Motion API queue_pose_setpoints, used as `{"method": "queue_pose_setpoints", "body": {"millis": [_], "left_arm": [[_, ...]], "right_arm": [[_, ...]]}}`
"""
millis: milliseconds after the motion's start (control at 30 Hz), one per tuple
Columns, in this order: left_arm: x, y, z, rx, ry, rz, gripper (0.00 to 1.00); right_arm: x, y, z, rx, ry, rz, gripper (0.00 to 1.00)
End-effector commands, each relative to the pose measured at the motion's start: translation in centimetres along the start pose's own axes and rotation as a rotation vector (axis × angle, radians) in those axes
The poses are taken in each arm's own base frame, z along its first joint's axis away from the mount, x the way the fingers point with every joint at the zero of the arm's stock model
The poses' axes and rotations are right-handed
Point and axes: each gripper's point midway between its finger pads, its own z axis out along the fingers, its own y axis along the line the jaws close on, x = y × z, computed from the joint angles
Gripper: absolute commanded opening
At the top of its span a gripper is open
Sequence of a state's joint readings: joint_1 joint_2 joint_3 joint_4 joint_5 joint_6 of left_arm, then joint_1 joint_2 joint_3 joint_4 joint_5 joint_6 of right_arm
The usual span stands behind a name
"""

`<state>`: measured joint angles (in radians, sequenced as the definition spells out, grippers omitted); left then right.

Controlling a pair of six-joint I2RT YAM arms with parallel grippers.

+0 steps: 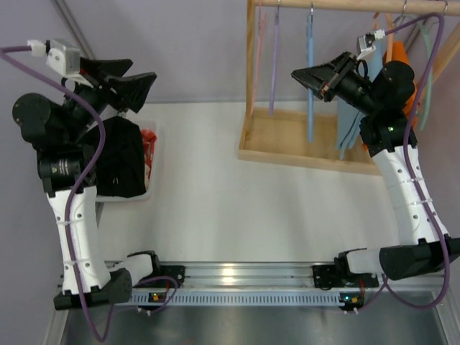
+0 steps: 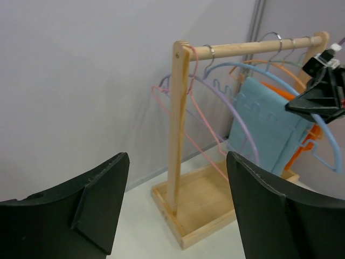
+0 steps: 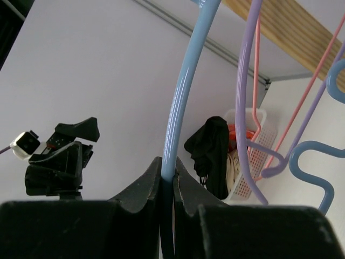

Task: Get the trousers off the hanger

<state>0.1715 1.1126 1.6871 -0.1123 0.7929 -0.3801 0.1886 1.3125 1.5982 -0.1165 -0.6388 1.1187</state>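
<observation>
My right gripper holds the light blue hanger's bar [image 1: 310, 78] and should next move outward toward the wooden rack's bar and release: the trousers [image 1: 118, 162] already lie over the basket.
The black trousers [image 1: 118, 162] lie bunched over the rim of a white basket [image 1: 152, 192] at the left; in the right wrist view the trousers [image 3: 210, 154] hang off the basket [image 3: 254, 162]. The light blue hanger [image 1: 310, 115] hangs bare on the wooden rack. My right gripper [image 1: 302, 75] is shut on the hanger's thin bar [image 3: 180, 91], pinched between both jaws [image 3: 167, 175]. Above the basket my left gripper [image 1: 144, 69] stands open, nothing between its fingers [image 2: 269, 210], well apart from the trousers below it.
The wooden rack [image 2: 178, 124] with a tray base [image 1: 287, 147] stands at the back right. It carries pink and purple hangers [image 2: 215, 91], a light blue cloth [image 2: 264, 129] and an orange cloth [image 2: 307, 151]. Red and pale items [image 1: 149, 147] fill the basket.
</observation>
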Motion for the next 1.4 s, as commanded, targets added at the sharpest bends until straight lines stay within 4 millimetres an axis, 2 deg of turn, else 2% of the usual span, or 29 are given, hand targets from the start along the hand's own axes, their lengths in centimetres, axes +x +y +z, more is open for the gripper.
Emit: {"method": "queue_pose_setpoints", "body": {"millis": [0, 33, 67, 100, 133, 167, 200, 233, 267, 300, 367, 400, 500, 633, 700, 933, 1000, 1033, 1067, 1133, 1167, 1367], "left_arm": [[0.3, -0.9, 2.8, 0.01, 0.044, 0.024, 0.78], [1.9, -0.5, 4.8, -0.003, 0.089, 0.03, 0.78], [0.9, -1.8, 5.5, 0.016, 0.073, 0.074, 0.78], [1.9, -3.8, 6.8, 0.053, 0.091, 0.072, 0.78], [2.9, -4.1, 7.8, 0.068, 0.108, 0.057, 0.78], [2.8, -4.8, 8.3, 0.088, 0.102, 0.051, 0.78], [3.3, -6.3, 9.0, 0.12, 0.109, 0.035, 0.78], [4.1, -6.7, 9.7, 0.129, 0.123, 0.032, 0.77], [4.4, -7.4, 10.0, 0.138, 0.124, 0.038, 0.77], [4.7, -9.2, 10.4, 0.168, 0.123, 0.058, 0.77], [5.0, -10.6, 10.6, 0.183, 0.122, 0.092, 0.78], [5.1, -12.0, 10.6, 0.211, 0.12, 0.089, 0.78], [5.4, -12.6, 10.5, 0.203, 0.129, 0.058, 0.78], [5.2, -12.1, 9.5, 0.164, 0.128, 0.054, 0.79], [5.9, -11.9, 9.2, 0.156, 0.143, 0.049, 0.79], [6.5, -11.2, 7.8, 0.111, 0.157, 0.055, 0.81], [7.3, -11.1, 7.8, 0.108, 0.174, 0.057, 0.81], [7.6, -11.0, 7.7, 0.103, 0.181, 0.058, 0.81], [7.6, -11.0, 7.6, 0.103, 0.182, 0.056, 0.81], [8.2, -10.9, 7.7, 0.098, 0.194, 0.051, 0.81], [8.4, -10.9, 7.7, 0.096, 0.199, 0.046, 0.82], [9.9, -10.6, 7.9, 0.072, 0.232, 0.002, 0.87]], "right_arm": [[-3.0, 5.6, 0.0, -0.147, -0.109, -0.138, 0.0], [-3.2, 5.6, 0.3, -0.15, -0.113, -0.141, 0.0], [-3.4, 5.8, 0.4, -0.156, -0.117, -0.141, 0.0], [-3.7, 5.7, 0.9, -0.159, -0.114, -0.137, 0.0], [-3.8, 5.7, 1.0, -0.161, -0.115, -0.132, 0.0], [-4.1, 5.6, 1.5, -0.166, -0.116, -0.13, 0.0], [-4.2, 5.6, 1.7, -0.169, -0.114, -0.126, 0.0], [-4.3, 5.5, 1.9, -0.171, -0.116, -0.123, 0.0], [-4.5, 5.1, 2.4, -0.17, -0.112, -0.106, 0.0], [-4.6, 5.0, 2.7, -0.175, -0.11, -0.103, 0.0], [-5.0, 4.2, 3.5, -0.165, -0.107, -0.076, 0.0], [-5.1, 4.0, 3.7, -0.165, -0.106, -0.068, 0.0], [-5.7, 2.9, 4.7, -0.155, -0.107, -0.037, 0.0], [-6.3, 1.6, 6.0, -0.14, -0.107, -0.007, 0.0], [-6.5, 0.2, 6.7, -0.12, -0.107, 0.009, 0.0], [-6.3, -2.4, 7.3, -0.07, -0.103, 0.037, 0.0], [-6.0, -2.7, 7.1, -0.059, -0.097, 0.036, 0.11], [-5.7, -2.8, 7.0, -0.056, -0.092, 0.037, 0.24], [-5.5, -2.9, 6.8, -0.052, -0.091, 0.036, 0.34], [-5.2, -2.8, 6.3, -0.049, -0.087, 0.029, 0.46], [-4.9, -2.5, 5.8, -0.046, -0.086, 0.014, 0.56], [-4.1, -2.8, 3.5, 0.025, -0.09, -0.036, 0.82]]}}
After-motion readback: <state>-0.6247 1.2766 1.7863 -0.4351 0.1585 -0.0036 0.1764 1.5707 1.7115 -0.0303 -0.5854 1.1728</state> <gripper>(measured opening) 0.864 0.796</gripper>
